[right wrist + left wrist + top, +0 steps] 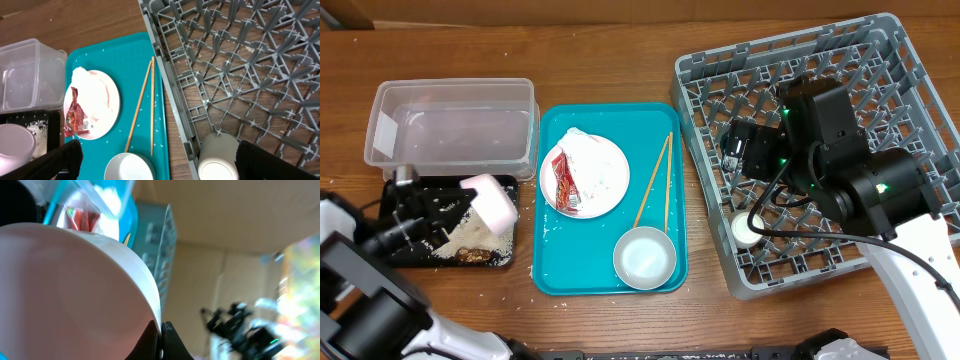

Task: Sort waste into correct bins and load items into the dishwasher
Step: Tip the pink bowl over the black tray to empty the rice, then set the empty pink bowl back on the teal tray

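Observation:
The teal tray's empty near corner (574,258) is to the right of my left gripper in the overhead view, so I will swing there, turn the bowl upright and let go of it.
My left gripper (468,193) is shut on the rim of the small pink bowl (493,206), holding it tilted over the black tray (402,250), which holds rice crumbs (470,238). In the left wrist view the bowl (70,290) fills the lower left of the frame and the fingers (161,341) pinch its edge. On the plate (612,172) lie the red wrapper (564,181) and the napkin (582,146). Chopsticks (656,180) and the greyish-white bowl (644,258) lie on the teal tray. My right gripper (160,167) is open and empty above the rack's (720,90) left edge, near the white cup (217,161).
The clear tub (450,125) stands behind the black tray. The teal tray (555,265) sits in the middle with scattered crumbs. The cup (748,229) lies in the rack's front left corner. Bare wooden table lies along the back and front.

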`<state>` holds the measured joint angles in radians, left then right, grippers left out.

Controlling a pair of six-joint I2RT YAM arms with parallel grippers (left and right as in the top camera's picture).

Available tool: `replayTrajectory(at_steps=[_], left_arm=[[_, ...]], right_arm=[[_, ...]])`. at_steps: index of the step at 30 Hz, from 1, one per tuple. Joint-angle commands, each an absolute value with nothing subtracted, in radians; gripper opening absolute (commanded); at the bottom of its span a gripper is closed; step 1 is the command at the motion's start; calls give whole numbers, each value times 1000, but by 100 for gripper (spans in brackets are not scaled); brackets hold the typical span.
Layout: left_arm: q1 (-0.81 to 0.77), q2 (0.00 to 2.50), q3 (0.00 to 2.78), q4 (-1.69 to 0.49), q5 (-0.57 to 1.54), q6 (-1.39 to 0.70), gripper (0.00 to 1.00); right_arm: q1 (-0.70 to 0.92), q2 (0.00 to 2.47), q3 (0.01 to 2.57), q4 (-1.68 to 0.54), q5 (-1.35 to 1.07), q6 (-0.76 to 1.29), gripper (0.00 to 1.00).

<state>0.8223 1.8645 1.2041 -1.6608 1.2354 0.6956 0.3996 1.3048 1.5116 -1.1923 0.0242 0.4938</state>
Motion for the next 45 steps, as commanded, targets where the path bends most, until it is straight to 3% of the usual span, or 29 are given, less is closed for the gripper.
replayTrajectory(at_steps=[1, 5, 7, 10, 13, 16, 20, 33, 37, 40, 45], left_arm=[[724, 1715, 1214, -1581, 1101, 549, 4], [543, 1556, 1214, -1369, 749, 72, 4], [418, 1478, 1215, -1345, 725, 8, 4], [157, 1369, 1215, -1249, 617, -192, 4], [-119, 1327, 1215, -1160, 299, -430, 4], [-342, 1350, 1214, -1097, 120, -559, 4], [-530, 1425, 1214, -1026, 67, -639, 4], [-598, 1504, 1200, -1260, -102, -894, 4], [-604, 1504, 1111, -1240, -112, -907, 4], [-603, 1504, 1057, -1148, -87, -888, 13], [-598, 1503, 1102, -1097, -85, -867, 41]], right_arm=[[397, 1306, 1509, -1184, 20, 495, 100], [397, 1306, 1509, -1183, 20, 495, 100], [397, 1306, 1509, -1184, 20, 494, 100], [397, 1306, 1509, -1182, 20, 495, 100], [397, 1306, 1509, -1179, 20, 494, 100], [397, 1306, 1509, -1180, 20, 494, 100], [397, 1306, 1509, -1180, 20, 494, 100], [397, 1306, 1509, -1187, 20, 494, 100], [397, 1306, 1509, -1187, 20, 494, 100], [397, 1306, 1509, -1186, 20, 495, 100], [397, 1306, 1509, -1186, 20, 494, 100]])
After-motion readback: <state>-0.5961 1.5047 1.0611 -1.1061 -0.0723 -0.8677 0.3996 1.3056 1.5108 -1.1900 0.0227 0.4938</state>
